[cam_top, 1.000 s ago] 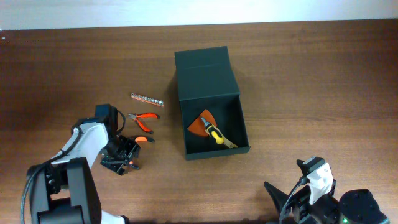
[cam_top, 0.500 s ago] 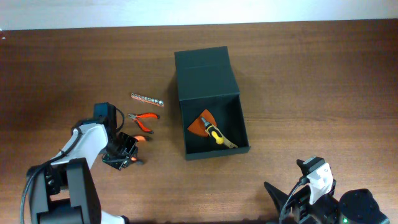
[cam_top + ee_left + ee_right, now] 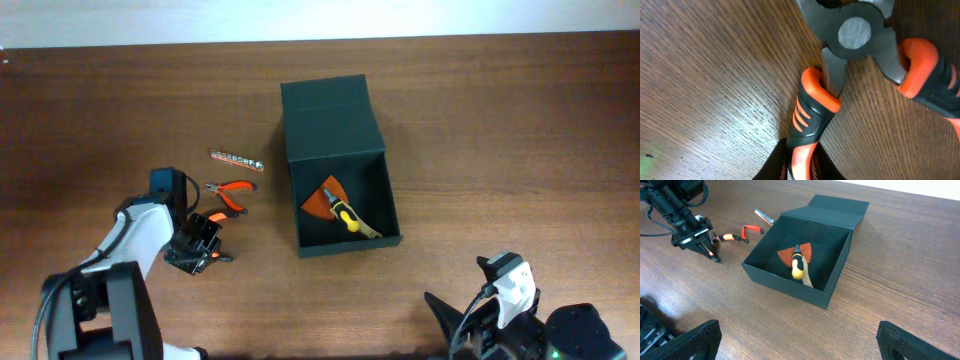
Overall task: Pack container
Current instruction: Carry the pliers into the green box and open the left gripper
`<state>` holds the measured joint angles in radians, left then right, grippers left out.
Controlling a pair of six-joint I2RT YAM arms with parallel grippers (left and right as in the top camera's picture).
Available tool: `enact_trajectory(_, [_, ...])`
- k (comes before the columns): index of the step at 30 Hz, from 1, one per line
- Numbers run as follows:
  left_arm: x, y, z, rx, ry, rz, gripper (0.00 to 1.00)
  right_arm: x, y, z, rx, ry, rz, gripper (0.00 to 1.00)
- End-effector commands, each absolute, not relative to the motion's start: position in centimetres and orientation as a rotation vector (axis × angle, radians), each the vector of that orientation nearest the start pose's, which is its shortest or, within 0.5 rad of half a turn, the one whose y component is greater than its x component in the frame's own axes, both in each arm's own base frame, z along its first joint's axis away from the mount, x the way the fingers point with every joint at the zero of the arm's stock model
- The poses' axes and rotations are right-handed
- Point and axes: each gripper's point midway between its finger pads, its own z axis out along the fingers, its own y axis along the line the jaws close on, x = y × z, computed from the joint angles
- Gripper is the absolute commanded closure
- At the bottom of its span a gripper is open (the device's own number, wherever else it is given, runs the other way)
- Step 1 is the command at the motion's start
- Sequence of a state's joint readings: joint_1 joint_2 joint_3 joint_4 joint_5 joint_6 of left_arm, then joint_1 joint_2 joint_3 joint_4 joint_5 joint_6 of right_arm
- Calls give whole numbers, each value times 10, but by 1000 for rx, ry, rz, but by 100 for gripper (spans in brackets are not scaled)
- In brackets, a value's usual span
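Note:
The robot's left gripper will next lift the pliers, move them to the right in the overhead view, lower them onto the orange scraper and then let go of them, because the box stands open.
The container, a dark green square box, stands open at mid table with its flap lid laid back. An orange scraper and a yellow-handled tool lie inside. My left gripper is left of the box. In the left wrist view the gripper is shut on one black-and-orange handle of a pair of pliers, which lies low against the wood. My right gripper is open and empty, near the front edge, facing the box.
A smaller pair of orange pliers and a strip of bits lie left of the box, beyond my left gripper. They also show in the right wrist view, the pliers and the strip.
My left gripper has shifted slightly toward the back and closed on the pliers handle, and the pliers moved a little with it. The right arm has not moved.

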<state>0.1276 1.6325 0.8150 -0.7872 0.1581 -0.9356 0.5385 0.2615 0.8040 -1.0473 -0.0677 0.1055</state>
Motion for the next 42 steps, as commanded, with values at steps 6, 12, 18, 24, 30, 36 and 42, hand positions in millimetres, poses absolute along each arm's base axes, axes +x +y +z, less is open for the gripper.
enact_trajectory(6, [262, -5, 59, -1416, 2593, -376, 98, 131, 90, 241, -481, 2043, 458, 1])
enact_trajectory(12, [272, -35, 120, -1147, 2486, -516, 99, 131, 90, 241, -481, 2043, 458, 1])
enact_trajectory(18, [282, -97, 154, -943, 2528, -643, 98, 131, 90, 241, -481, 2043, 458, 1])
enact_trajectory(24, [296, -165, 160, -911, 2610, -681, 98, 131, 90, 241, -481, 2043, 458, 1])
enact_trajectory(30, [304, -224, 144, -958, 2708, -685, 98, 131, 90, 241, -481, 2043, 458, 1])
enact_trajectory(36, [306, -254, 115, -1032, 2781, -667, 98, 131, 90, 241, -481, 2043, 458, 1])
enact_trajectory(42, [299, -265, 92, -1162, 2826, -650, 98, 131, 90, 241, -481, 2043, 458, 1])
